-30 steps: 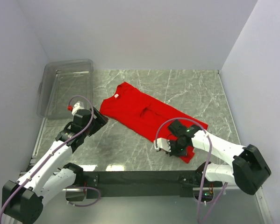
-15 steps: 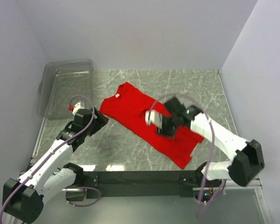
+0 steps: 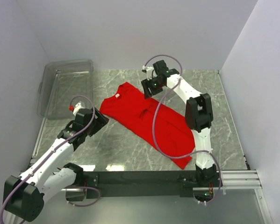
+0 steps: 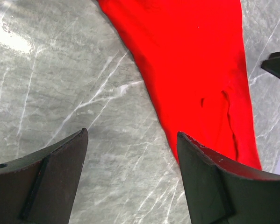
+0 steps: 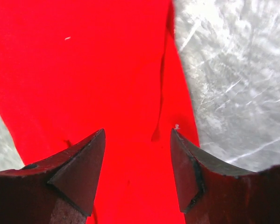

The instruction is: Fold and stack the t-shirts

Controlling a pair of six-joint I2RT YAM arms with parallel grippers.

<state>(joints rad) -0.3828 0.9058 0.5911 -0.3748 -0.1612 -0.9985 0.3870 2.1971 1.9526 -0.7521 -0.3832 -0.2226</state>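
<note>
My right gripper moves down astride the fold along the shirt's far edge (image 3: 152,99) (image 5: 179,109) next, since that fold lies below it and to its right in the wrist view.
A red t-shirt (image 3: 135,116) lies flat and slanted across the marble table, with its white neck label (image 3: 115,95) at the far left end. My right gripper (image 3: 147,89) reaches far out over the shirt's far edge. In the right wrist view the right gripper (image 5: 137,131) stands open above red cloth (image 5: 107,70) with nothing between its fingers. My left gripper (image 3: 101,120) hovers just off the shirt's near left edge. Seen from its wrist, the left gripper (image 4: 132,133) is open over bare marble, and the shirt (image 4: 191,60) lies to its right.
A clear plastic bin (image 3: 65,86) stands at the back left corner of the table. White walls close in the table on the left, back and right. The right arm's links and cable (image 3: 196,112) cross above the shirt's right part.
The right gripper has opened, letting go of the shirt's near right edge. It swung from the near right to the far side over the shirt. The left arm has not moved.
</note>
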